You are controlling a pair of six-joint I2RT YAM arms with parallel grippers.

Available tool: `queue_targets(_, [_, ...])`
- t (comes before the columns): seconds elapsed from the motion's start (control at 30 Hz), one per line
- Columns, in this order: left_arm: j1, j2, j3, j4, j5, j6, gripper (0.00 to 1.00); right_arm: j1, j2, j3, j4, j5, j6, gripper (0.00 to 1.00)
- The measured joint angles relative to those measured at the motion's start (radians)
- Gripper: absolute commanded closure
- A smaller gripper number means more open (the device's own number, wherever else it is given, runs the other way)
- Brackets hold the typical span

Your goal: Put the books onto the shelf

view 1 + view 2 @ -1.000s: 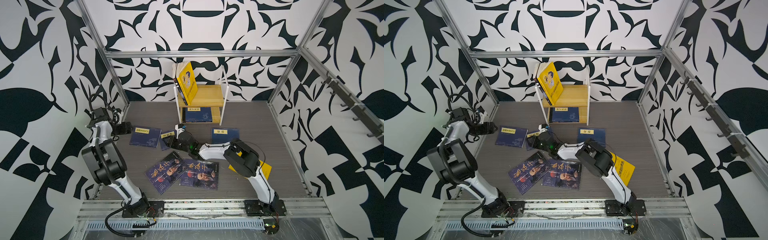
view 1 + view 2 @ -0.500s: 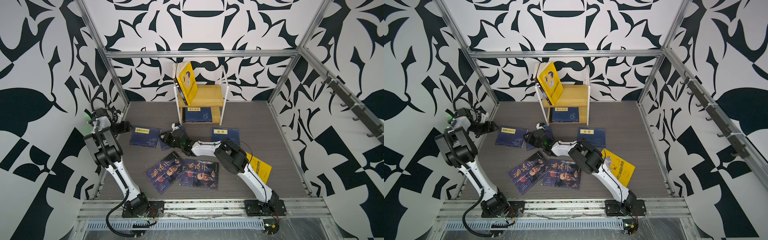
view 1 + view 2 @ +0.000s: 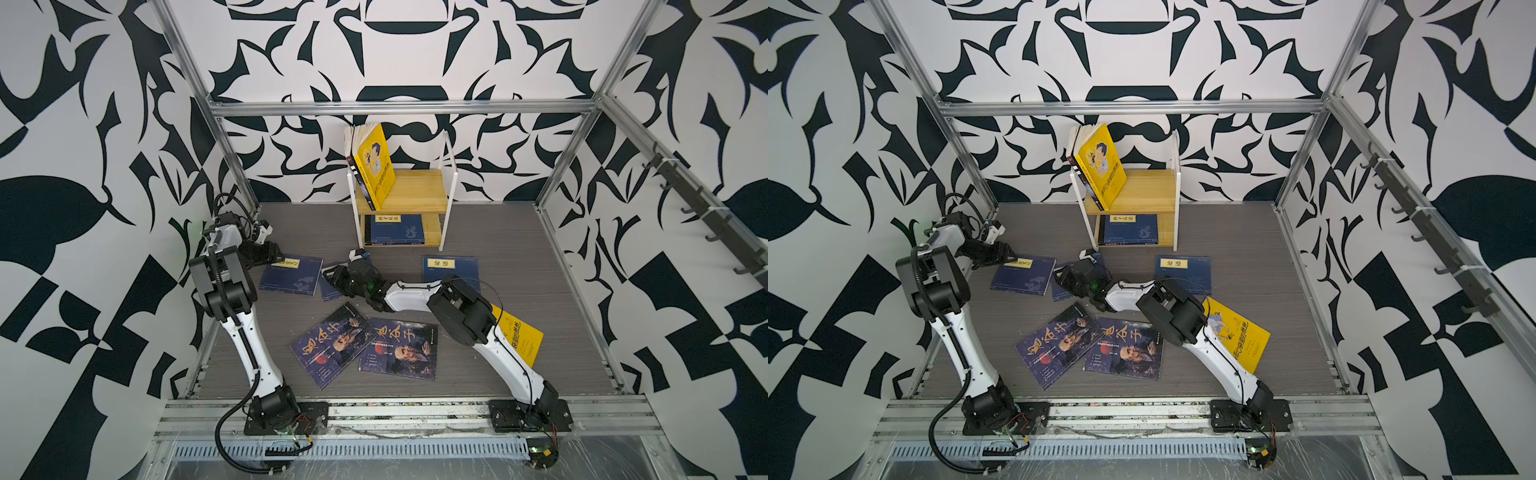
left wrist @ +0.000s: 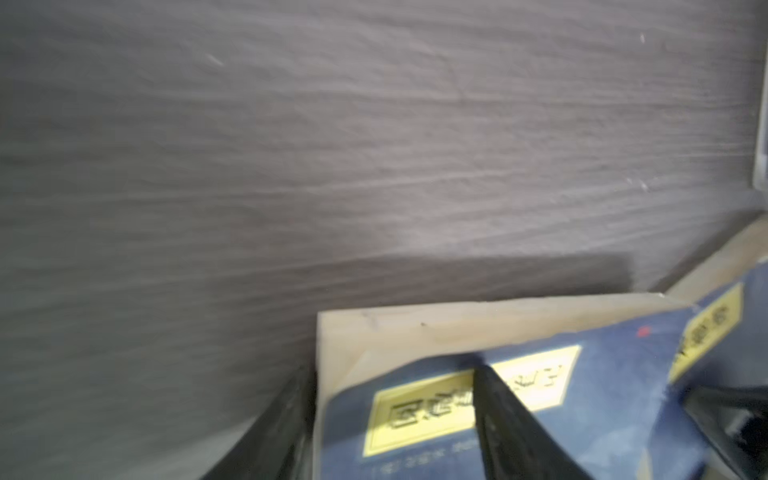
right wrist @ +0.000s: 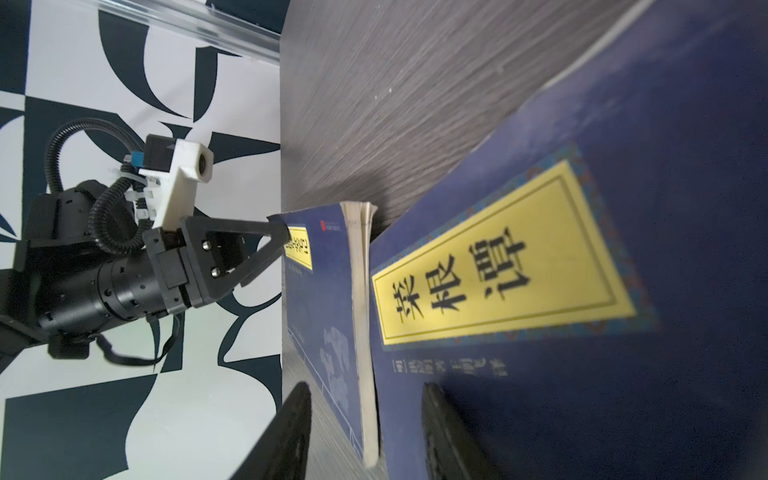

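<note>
My right gripper eases off the middle navy book toward the pale page edge (image 3: 317,277) (image 5: 364,368) of my left gripper's book next, since that page edge shows between its open fingers.
The shelf (image 3: 419,195) stands at the back, with a yellow book (image 3: 374,162) leaning on its top board and a navy book (image 3: 395,228) flat on the lower one. On the floor lie a navy book (image 3: 291,276) at the left, another (image 3: 451,270) at the right, two calligraphy-portrait books (image 3: 332,345) (image 3: 399,349) and a yellow one (image 3: 519,338). My left gripper (image 3: 276,259) (image 4: 392,374) is part open at the left navy book's (image 4: 436,399) labelled corner. My right gripper (image 3: 330,276) (image 5: 365,388) is open, low over a middle navy book (image 5: 540,270), one finger on its cover.
The patterned left wall and its metal post (image 3: 232,166) stand just behind my left arm. The two grippers sit about one book's width apart. My right arm's elbow (image 3: 461,309) hangs above the floor yellow book's inner edge.
My left gripper's jaws have narrowed onto the left navy book's corner, and that arm's elbow has swung toward the middle. My right arm's elbow shifted left, uncovering more of the floor yellow book.
</note>
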State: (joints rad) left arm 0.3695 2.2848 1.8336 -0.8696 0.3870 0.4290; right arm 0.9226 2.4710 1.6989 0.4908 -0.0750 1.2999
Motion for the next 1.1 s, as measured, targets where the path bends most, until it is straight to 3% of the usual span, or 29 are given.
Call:
queue_targets(0.13, [-0.023,-0.012,-0.025,-0.027,0.011,0.018,0.48,0.0,0.018,0.021,0.01,-0.004,0.014,0.53])
queue_targets(0.5, [-0.078,-0.087,-0.165,-0.056,0.062,0.005,0.52,0.0,0.05,0.071,0.013,-0.025,0.021,0.53])
queue_targets(0.7, [-0.082,-0.111,-0.204,-0.058,0.071,-0.015,0.51,0.007,0.049,0.077,-0.011,-0.041,-0.013,0.66])
queue_targets(0.8, [-0.082,-0.134,-0.227,-0.055,0.07,-0.029,0.47,0.01,0.034,0.056,-0.015,-0.043,-0.039,0.83])
queue_targets(0.93, [-0.082,-0.195,-0.238,-0.063,0.071,-0.055,0.39,0.011,-0.016,0.014,-0.01,-0.058,-0.073,0.94])
queue_targets(1.1, [-0.082,-0.31,-0.234,-0.062,0.076,-0.086,0.3,0.011,-0.076,-0.002,0.017,-0.067,-0.116,0.97])
